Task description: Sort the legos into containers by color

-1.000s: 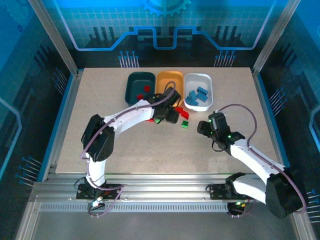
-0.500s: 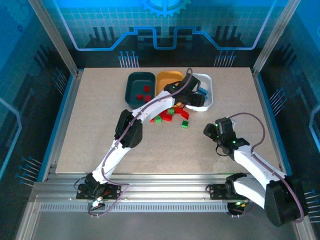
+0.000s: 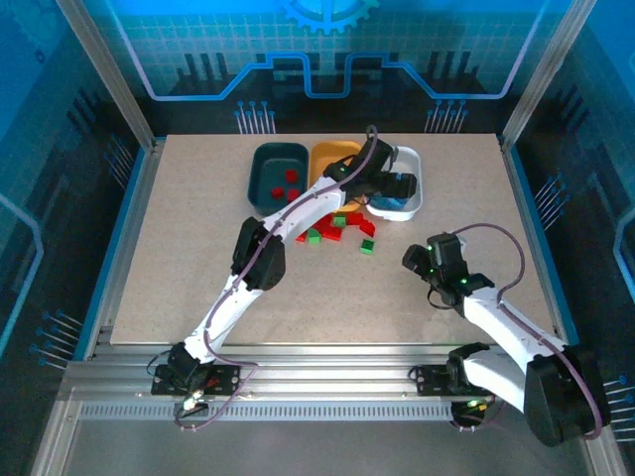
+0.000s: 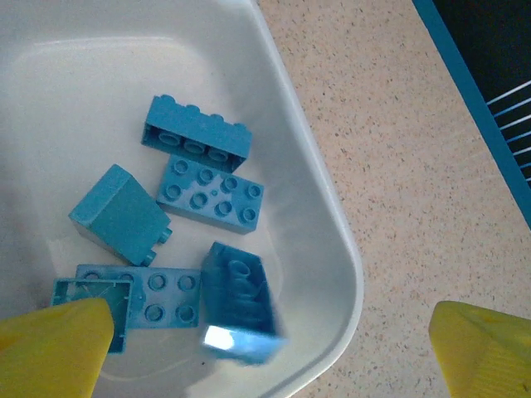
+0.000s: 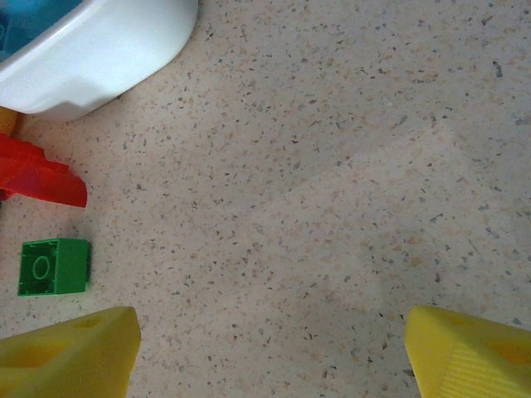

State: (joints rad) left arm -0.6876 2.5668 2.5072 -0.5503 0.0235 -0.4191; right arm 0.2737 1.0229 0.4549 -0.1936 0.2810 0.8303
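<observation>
The left gripper backs off the white tray next and lowers around the lone green lego below and back from it, where bare table leaves room.
My left gripper reaches over the white tray and stands open, its yellow fingertips wide apart. Between them a blurred blue lego lies loose in the white tray, beside several other blue legos. Red legos lie in the dark teal tray. The orange tray stands between the other two. Loose red and green legos lie just in front of the trays. My right gripper hovers open over bare table, right of a green lego and a red one.
The left arm stretches diagonally across the table's middle, over the loose pile. One green lego lies apart from the pile, toward my right gripper. The speckled table has free room left and right. A blue rim edges it.
My left gripper went from the loose pile to the white tray, then opened and let a blue lego go. My right gripper drew back slightly to the right and opened a little wider.
</observation>
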